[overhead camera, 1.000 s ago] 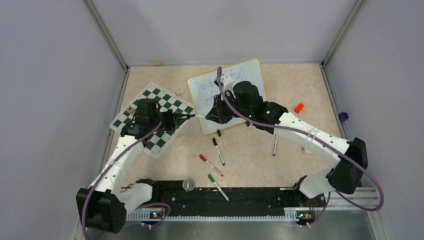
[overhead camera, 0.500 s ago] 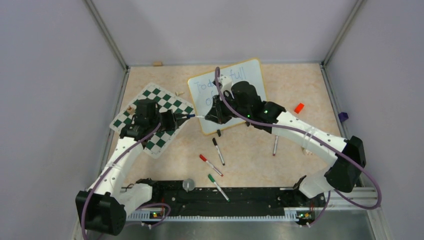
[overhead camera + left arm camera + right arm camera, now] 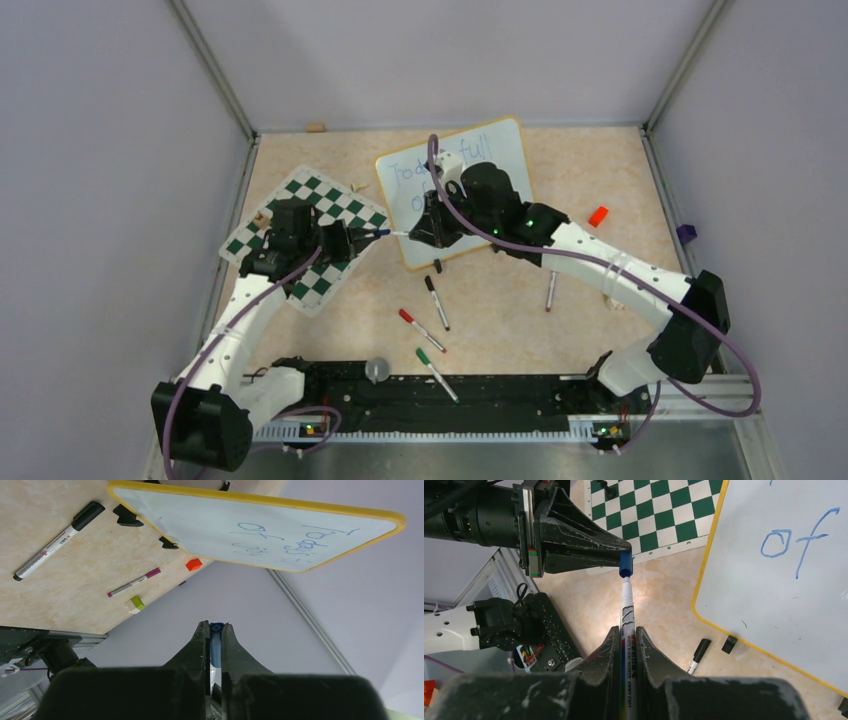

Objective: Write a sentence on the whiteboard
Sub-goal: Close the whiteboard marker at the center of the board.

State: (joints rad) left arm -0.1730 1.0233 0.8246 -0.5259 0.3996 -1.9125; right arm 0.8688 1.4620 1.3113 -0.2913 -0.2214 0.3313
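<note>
Once the marker is pushed into its blue cap, my right gripper will draw back, lower and release it. The marker goes on the clear tabletop below and back from the gripper, beside the black marker point(image 3: 473, 305).
The whiteboard point(image 3: 500, 150) lies at the back centre, and my right arm covers part of it. The blue sentence point(image 3: 408, 168) shows only in part in the top view. It is more legible in the left wrist view point(image 3: 295, 540), and "of" point(image 3: 796, 540) shows in the right wrist view. My right gripper point(image 3: 626, 630) is shut on a white marker point(image 3: 626, 605) just off the board's left edge. My left gripper point(image 3: 215, 626) is shut on the marker's blue cap point(image 3: 216, 628). The cap point(image 3: 625, 565) sits over the marker's tip. The two grippers point(image 3: 372, 232) point(image 3: 415, 235) face each other.
A green-and-white chess mat point(image 3: 305, 235) lies under my left gripper. Loose markers lie in front: black point(image 3: 436, 302), red point(image 3: 421, 329), green point(image 3: 437, 373) and purple point(image 3: 551, 290). An orange-red block point(image 3: 598, 215) sits at the right. Grey walls enclose the table.
Both grippers keep their hold, and the right one has moved slightly left, towards the left one. My whole right arm, gripper included, has shifted slightly to the left.
</note>
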